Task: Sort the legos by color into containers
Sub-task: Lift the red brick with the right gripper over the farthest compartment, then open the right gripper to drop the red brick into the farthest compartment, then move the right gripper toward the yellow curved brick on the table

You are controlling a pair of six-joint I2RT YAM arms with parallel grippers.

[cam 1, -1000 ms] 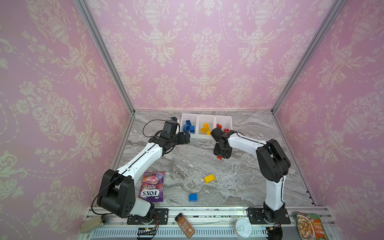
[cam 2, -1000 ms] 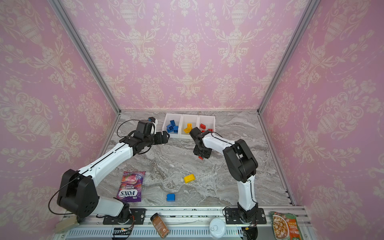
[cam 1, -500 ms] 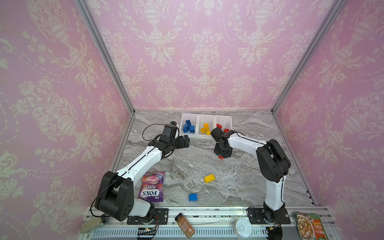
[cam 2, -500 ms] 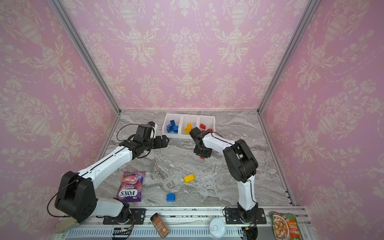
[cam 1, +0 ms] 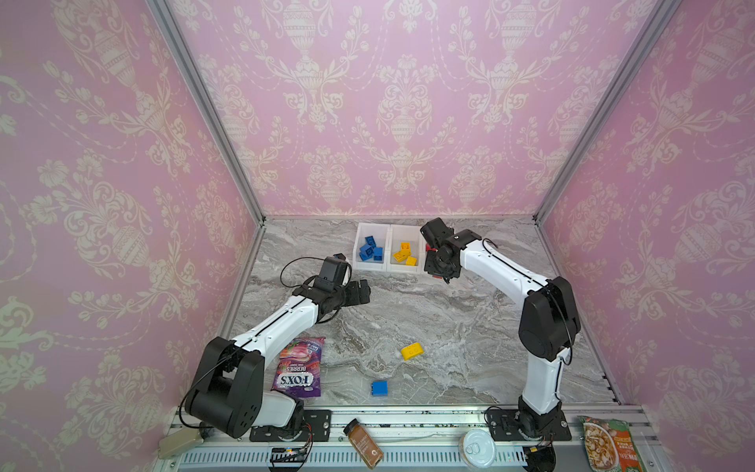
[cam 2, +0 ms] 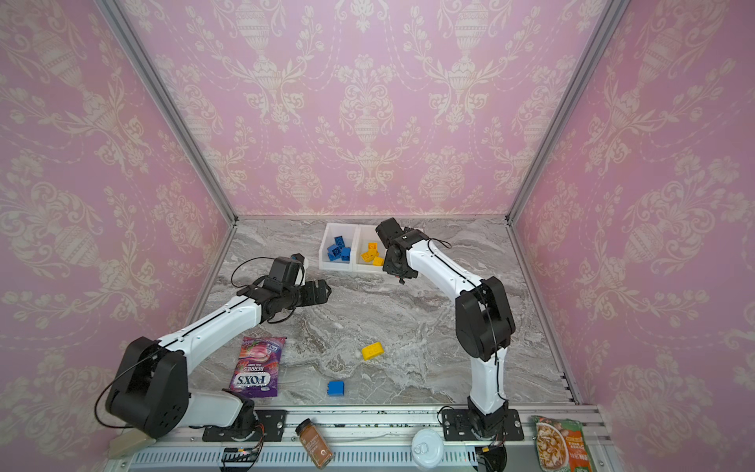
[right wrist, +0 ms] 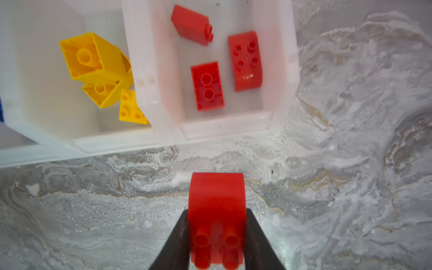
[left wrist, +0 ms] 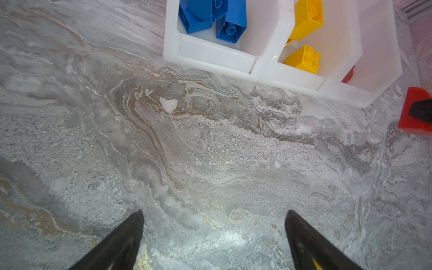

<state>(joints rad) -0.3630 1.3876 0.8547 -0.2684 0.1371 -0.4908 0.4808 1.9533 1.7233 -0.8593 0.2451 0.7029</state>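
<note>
My right gripper holds the red lego and will next move outward past the near rim of the bin with red legos and over that bin, to let the lego go where its color matches.
My right gripper (right wrist: 217, 211) is shut on a red lego (right wrist: 217, 203), held over the marble just in front of the containers (cam 1: 371, 267); in both top views the gripper (cam 1: 439, 274) (cam 2: 402, 278) hides the rightmost bin. That bin holds three red legos (right wrist: 207, 86). The middle one holds yellow legos (cam 1: 405, 253), the left one blue legos (cam 1: 371, 249). My left gripper (cam 1: 361, 292) (left wrist: 214, 211) is open and empty over bare marble, in front of the left bin. A yellow lego (cam 1: 412, 351) and a blue lego (cam 1: 379, 388) lie loose near the front.
A purple candy bag (cam 1: 300, 367) lies beside the left arm's base. On the front rail are a spice jar (cam 1: 363, 443), a round white tub (cam 1: 477, 447) and a food packet (cam 1: 608, 445). Pink walls close in three sides.
The right gripper closed on the red lego and carried it up toward the bins. The left gripper drew back from the bins toward the front left, staying open.
</note>
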